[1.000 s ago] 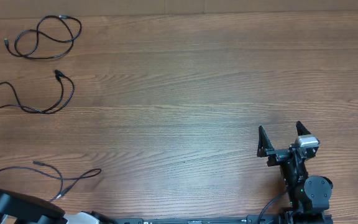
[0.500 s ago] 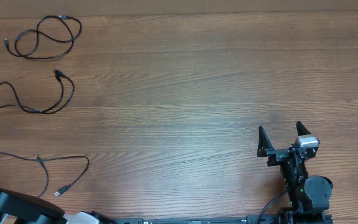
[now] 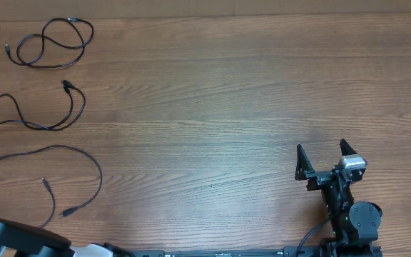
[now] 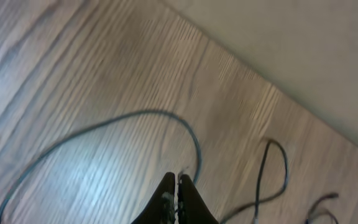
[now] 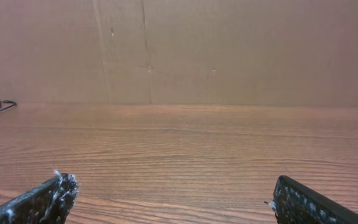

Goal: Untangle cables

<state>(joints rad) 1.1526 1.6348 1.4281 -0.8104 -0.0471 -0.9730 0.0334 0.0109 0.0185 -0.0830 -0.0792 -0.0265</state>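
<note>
My left gripper needs to come down in over the near cable's loop (image 3: 33,187) (image 4: 120,180) next and open, because the near cable lies apart.
Three thin black cables lie apart at the table's left side. The far cable (image 3: 91,32) is coiled in the corner, and the middle cable (image 3: 66,86) lies in a loose curve below it. The near cable (image 3: 48,147) makes a wide loop, its middle hidden under my left arm (image 3: 20,239). In the left wrist view the near cable (image 4: 143,113) arcs round and runs in at the tips of my left gripper (image 4: 177,179), which is shut on it. My right gripper (image 3: 325,158) rests open at the near right, far from all three cables, nothing between its fingers (image 5: 55,196).
The table's far left edge (image 4: 272,81) shows in the left wrist view, with the two other cables (image 4: 272,163) lying near it. A brown wall (image 5: 179,50) stands behind the table. A thin black wire (image 3: 309,239) curves beside the right gripper.
The near cable has been drawn out from a narrow bunch by the front edge into a wide open loop. My left gripper has moved out of the overhead view at the corner. The right arm is still.
</note>
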